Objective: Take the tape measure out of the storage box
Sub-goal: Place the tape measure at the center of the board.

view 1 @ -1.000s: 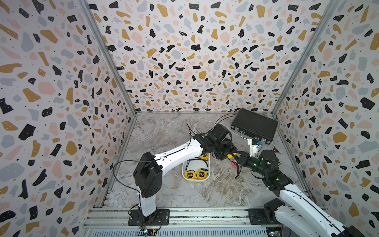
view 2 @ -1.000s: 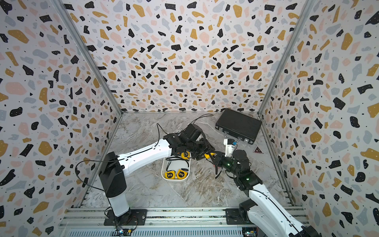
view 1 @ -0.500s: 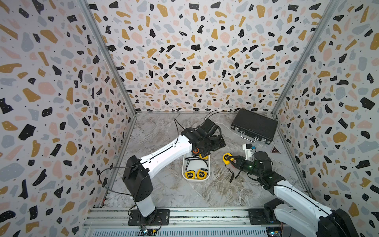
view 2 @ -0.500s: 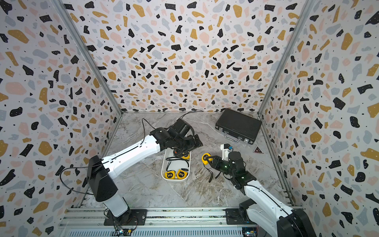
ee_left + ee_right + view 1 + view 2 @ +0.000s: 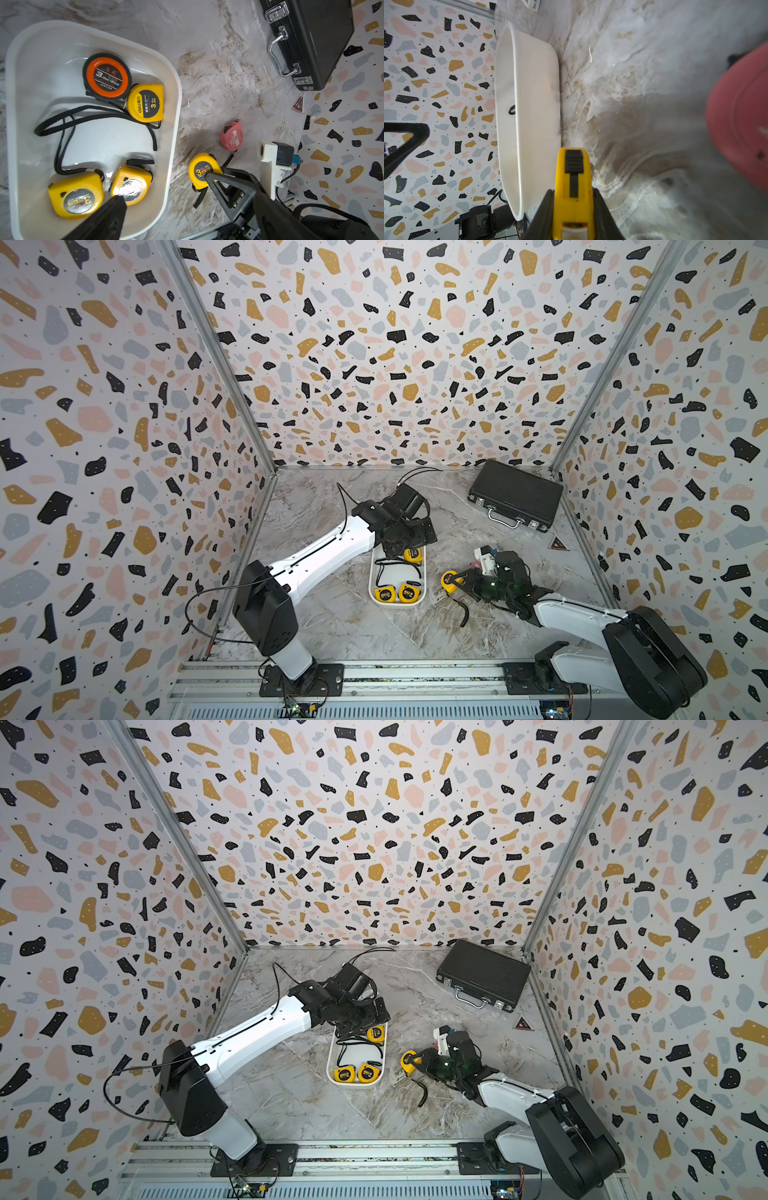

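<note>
My right gripper lowers the yellow tape measure onto the bare marble just below, beside the storage box and clear of its side, and releases next.
The white storage box (image 5: pixel 371 587) lies mid-table and holds several tape measures: one orange and black (image 5: pixel 107 75), the rest yellow (image 5: pixel 145 102). My right gripper (image 5: pixel 573 194) is shut on a yellow tape measure (image 5: pixel 573 182), also visible in both top views (image 5: pixel 449 580) (image 5: pixel 409 1061). It holds it low over the table, just right of the box's wall (image 5: pixel 529 104). The tape measure's black strap (image 5: pixel 463 614) trails on the marble. My left gripper (image 5: pixel 405 545) hangs open over the box's far end, holding nothing. One of its fingers (image 5: pixel 113 209) shows above a yellow tape measure.
A pink tape measure (image 5: pixel 231 136) lies on the table close behind the right gripper. A closed black briefcase (image 5: pixel 515 495) sits at the back right, with a small red triangle sticker (image 5: pixel 558 544) near it. Patterned walls enclose three sides.
My left gripper opened, let go of the yellow tape measure and drew back left over the box. My right gripper kept the tape measure and brought it down and forward beside the box.
</note>
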